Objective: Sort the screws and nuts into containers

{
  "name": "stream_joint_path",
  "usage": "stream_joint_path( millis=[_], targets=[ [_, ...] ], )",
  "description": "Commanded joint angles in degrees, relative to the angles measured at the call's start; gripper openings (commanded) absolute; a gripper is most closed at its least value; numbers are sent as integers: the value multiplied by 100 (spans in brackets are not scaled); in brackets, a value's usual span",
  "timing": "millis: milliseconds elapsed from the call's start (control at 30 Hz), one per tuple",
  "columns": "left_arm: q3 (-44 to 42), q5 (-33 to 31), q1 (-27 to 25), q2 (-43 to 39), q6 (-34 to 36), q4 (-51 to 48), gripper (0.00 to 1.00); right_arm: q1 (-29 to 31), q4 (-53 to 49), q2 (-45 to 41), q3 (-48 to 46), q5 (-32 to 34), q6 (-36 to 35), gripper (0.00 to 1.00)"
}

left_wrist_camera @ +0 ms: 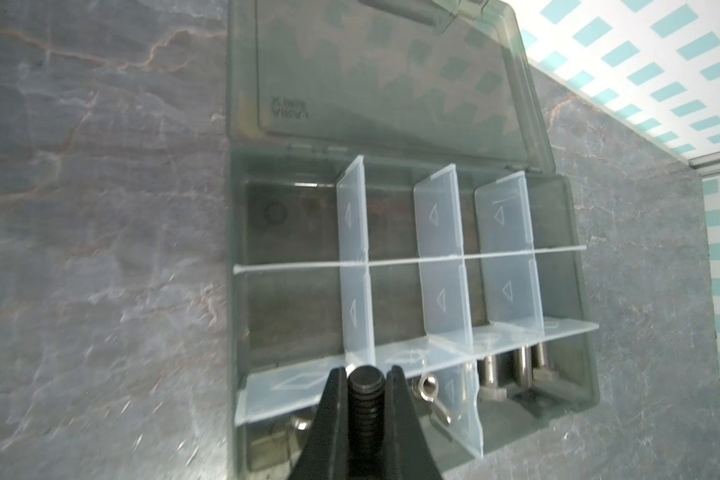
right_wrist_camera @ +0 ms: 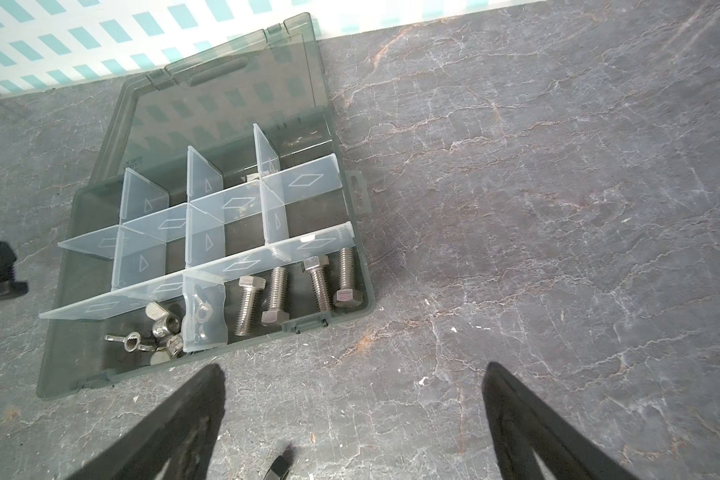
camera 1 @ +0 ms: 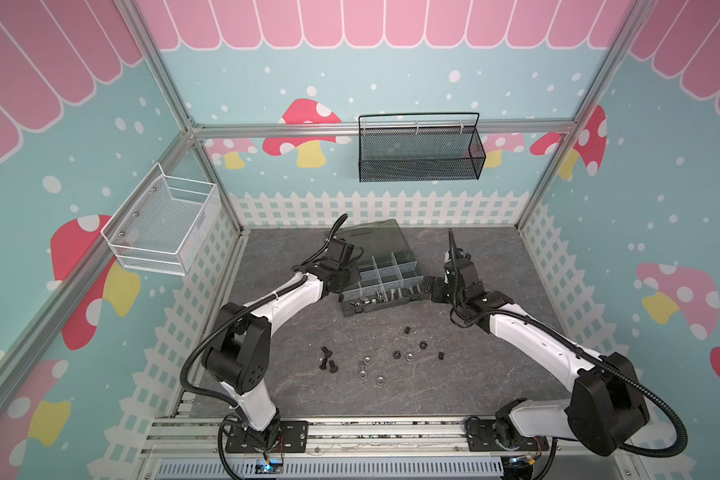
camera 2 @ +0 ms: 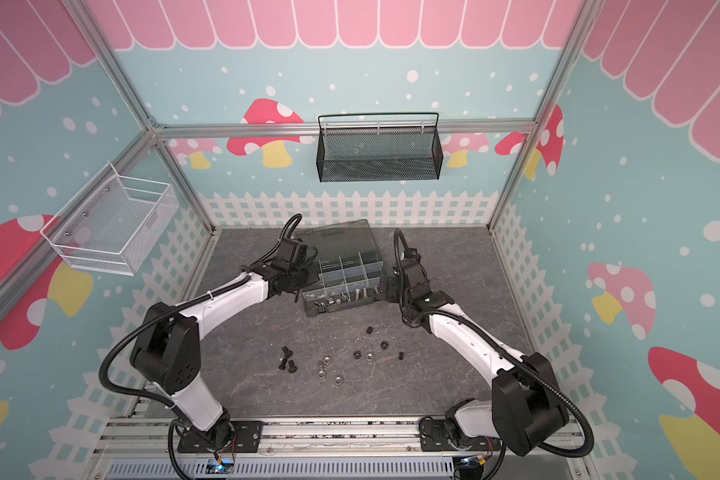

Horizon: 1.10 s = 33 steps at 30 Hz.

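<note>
My left gripper should next move outward and down over the end container of the middle row [left_wrist_camera: 294, 313] to release the screw, as it stands empty beyond the wing nuts.
The smoky-grey organiser box [camera 1: 350, 311] lies open at the back middle of the table, its containers [left_wrist_camera: 395, 299] split by translucent dividers. My left gripper [left_wrist_camera: 365, 374] hangs over the box's left near corner, shut on a short black screw [left_wrist_camera: 364, 399]. Silver hex screws [right_wrist_camera: 275, 295] and wing nuts [right_wrist_camera: 163, 328] lie in the near row. My right gripper [right_wrist_camera: 354, 370] stands open and empty over bare table just right of the box. Loose black screws [camera 1: 327, 359], silver nuts [camera 1: 366, 361] and black nuts [camera 1: 422, 345] lie nearer the front.
The box's lid [camera 1: 375, 237] lies open toward the back wall. A black mesh basket [camera 1: 420, 149] hangs on the back wall and a white wire basket [camera 1: 163, 224] on the left wall. A small black piece [right_wrist_camera: 279, 465] lies by my right gripper.
</note>
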Motion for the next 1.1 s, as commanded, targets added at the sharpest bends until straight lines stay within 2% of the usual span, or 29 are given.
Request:
stream_joint_path(
  millis=[0,200,667,767,1067],
  targets=[
    [380,178,88,381,189,82,0,-19,41,-128,-85,72,99,98],
    [543,167,155,732,139,29,0,-18,40,-119,-68,74,124,98],
    [99,192,162,787,65,96,1,-18,75,54,-18,-10,158,98],
    [77,228,163,812,74,112,8,-18,80,66,-29,-28,169,98],
    [103,485,162,849,60,238,17,-18,108,84,-81,-35,205,98]
  ],
)
